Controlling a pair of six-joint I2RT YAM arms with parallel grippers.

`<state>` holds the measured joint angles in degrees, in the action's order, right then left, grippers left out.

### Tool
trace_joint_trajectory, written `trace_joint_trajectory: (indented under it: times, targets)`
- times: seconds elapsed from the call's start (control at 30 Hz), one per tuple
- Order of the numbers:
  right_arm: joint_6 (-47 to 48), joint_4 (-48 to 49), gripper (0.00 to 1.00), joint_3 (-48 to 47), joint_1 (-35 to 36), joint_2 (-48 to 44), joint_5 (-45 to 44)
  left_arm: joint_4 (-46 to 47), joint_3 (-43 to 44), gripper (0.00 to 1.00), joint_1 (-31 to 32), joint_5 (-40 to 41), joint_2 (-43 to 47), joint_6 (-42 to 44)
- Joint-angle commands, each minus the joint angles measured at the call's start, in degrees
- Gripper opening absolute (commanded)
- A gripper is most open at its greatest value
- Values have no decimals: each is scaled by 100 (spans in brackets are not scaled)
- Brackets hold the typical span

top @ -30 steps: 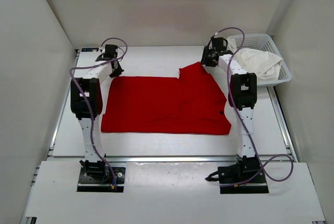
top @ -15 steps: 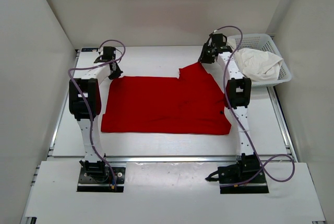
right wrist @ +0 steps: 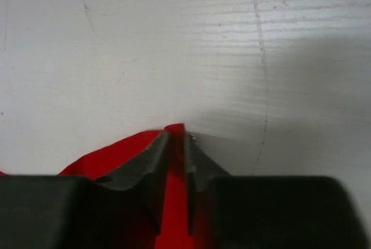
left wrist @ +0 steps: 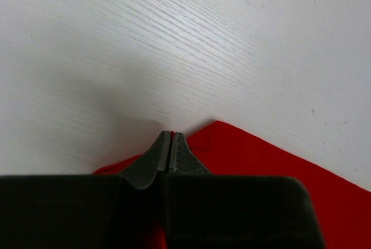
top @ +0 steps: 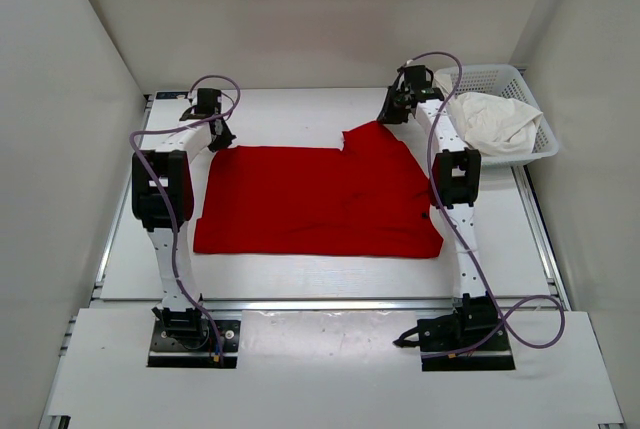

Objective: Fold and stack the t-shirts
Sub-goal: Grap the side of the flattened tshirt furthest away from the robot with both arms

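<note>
The t-shirt's far side isn't folded in yet, so my left gripper should pull its corner back and left in the top view, onto the red t-shirt's side edge (top: 208, 185), then release it.
A bright red t-shirt (top: 315, 199) lies spread flat across the middle of the table. My left gripper (top: 224, 140) sits at its far left corner. In the left wrist view the left gripper (left wrist: 171, 134) has its jaws pressed together on a thin edge of the red t-shirt (left wrist: 278, 173). My right gripper (top: 389, 116) is at the far right corner. There the right gripper (right wrist: 177, 136) has a strip of the red t-shirt (right wrist: 110, 153) pinched between its narrow jaws. A crumpled white t-shirt (top: 495, 121) lies in the basket.
The white mesh basket (top: 500, 73) stands at the back right, just right of my right arm. White side walls close in the table on both sides. Bare white tabletop (left wrist: 174, 40) lies beyond both grippers.
The right jaws have closed in on the shirt's far right corner, and the right arm shifted slightly. The left gripper has stayed shut on its corner.
</note>
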<state>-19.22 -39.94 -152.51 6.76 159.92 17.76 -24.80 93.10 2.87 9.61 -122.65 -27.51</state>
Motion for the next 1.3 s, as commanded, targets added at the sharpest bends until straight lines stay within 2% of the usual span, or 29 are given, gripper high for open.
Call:
trace_joint_trajectory:
  times: [0.0,0.07,0.2,0.4,0.47,0.67,0.83,0.9,0.97,1.07,1.27]
  targets:
    - [24,-268,8,-139,0,48,18,107,-29,0,-24,-73,496,-35]
    - [33,-294,0,-261,-17,75,61,80,-20,0,-59,-82,496,-27]
    - [67,-566,0,-771,-61,-48,43,141,-37,0,-15,-108,531,-44]
    - [393,-1409,0,-904,-70,-838,34,212,-213,0,-41,-371,768,-123]
    - [480,-1569,0,-825,-35,-1111,-62,212,-283,0,-50,-416,848,-132]
    - [586,-2209,0,212,219,-2060,-500,502,-994,0,-217,-714,1436,-351]
    - [674,-2088,0,1615,527,-2832,-1010,546,-1364,0,-208,-802,1709,-361]
    - [639,-1467,0,2932,650,-3605,-1204,616,-1549,0,-253,-864,1841,-395]
    - [491,-20,0,5081,651,-4797,-890,565,-1637,0,-287,-899,1929,-352]
    - [367,486,0,6169,502,-5399,-791,432,-1602,0,-287,-865,1955,-308]
    - [77,1287,1,7891,379,-6593,-625,458,-2058,0,-691,-899,2298,-299]
